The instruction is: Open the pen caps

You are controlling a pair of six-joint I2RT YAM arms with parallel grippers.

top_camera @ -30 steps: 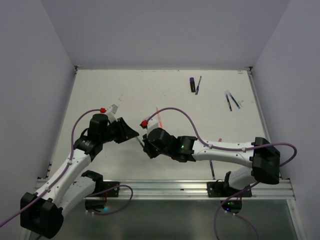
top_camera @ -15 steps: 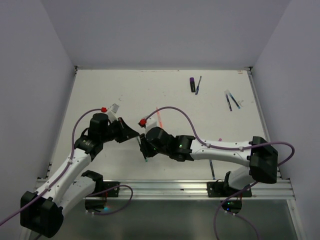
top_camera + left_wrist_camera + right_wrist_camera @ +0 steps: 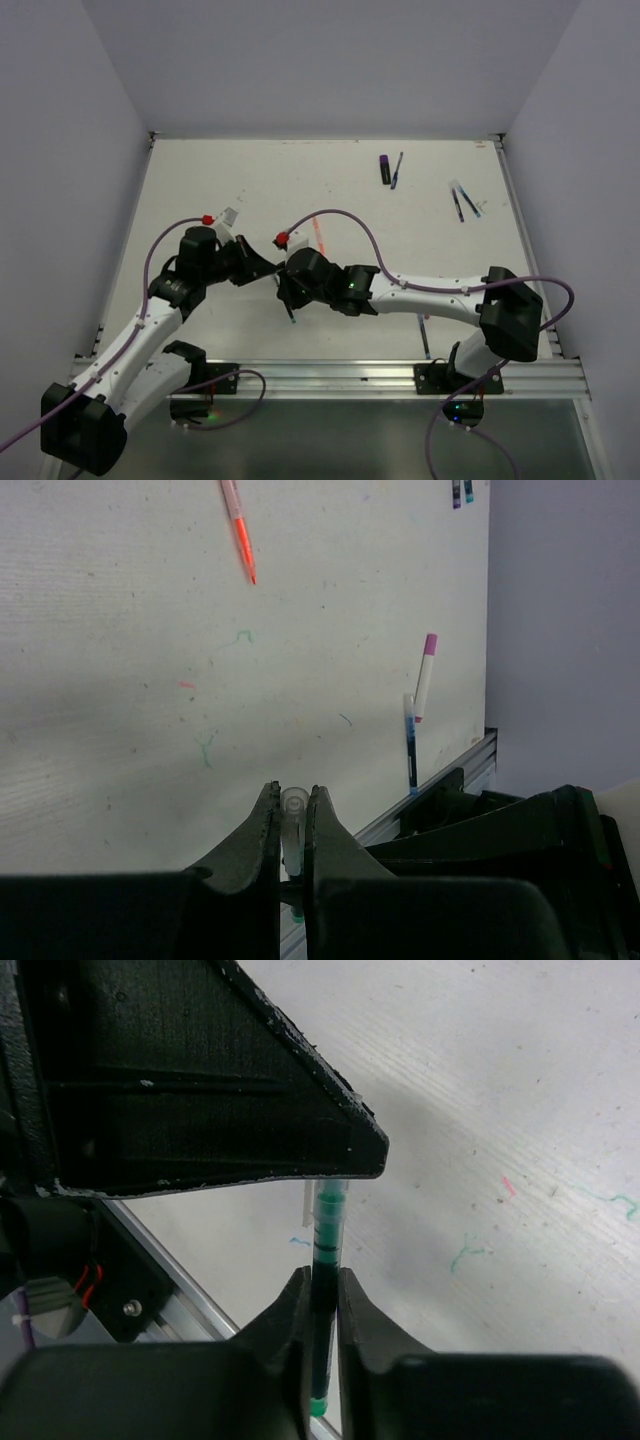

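Observation:
The orange-red pen lies outward and below, so my right gripper should next pull the green pen's body off the cap, go outward and down and let go beside the orange-red pen.
My left gripper (image 3: 268, 270) is shut on the clear cap (image 3: 293, 818) of a green pen; the cap's round end shows between the fingertips (image 3: 292, 798). My right gripper (image 3: 287, 292) is shut on the dark green barrel (image 3: 327, 1245) of that same pen, its jaws meeting just below the left gripper's finger (image 3: 200, 1080). Cap and barrel are in line, with no gap showing between them. The pen's green tail (image 3: 291, 318) sticks out toward the near edge. The two grippers meet over the near left-middle of the table.
An orange-red pen (image 3: 320, 236) lies just behind the grippers. A purple marker (image 3: 384, 168) and a blue pen (image 3: 397, 170) lie at the back. Two dark pens (image 3: 463, 201) lie at the back right. Another pen (image 3: 424, 335) lies by the front rail (image 3: 400, 372).
My right arm has swung left and its gripper has closed in on the left gripper, with the pen's tail now pointing toward the near edge. The left gripper has hardly moved.

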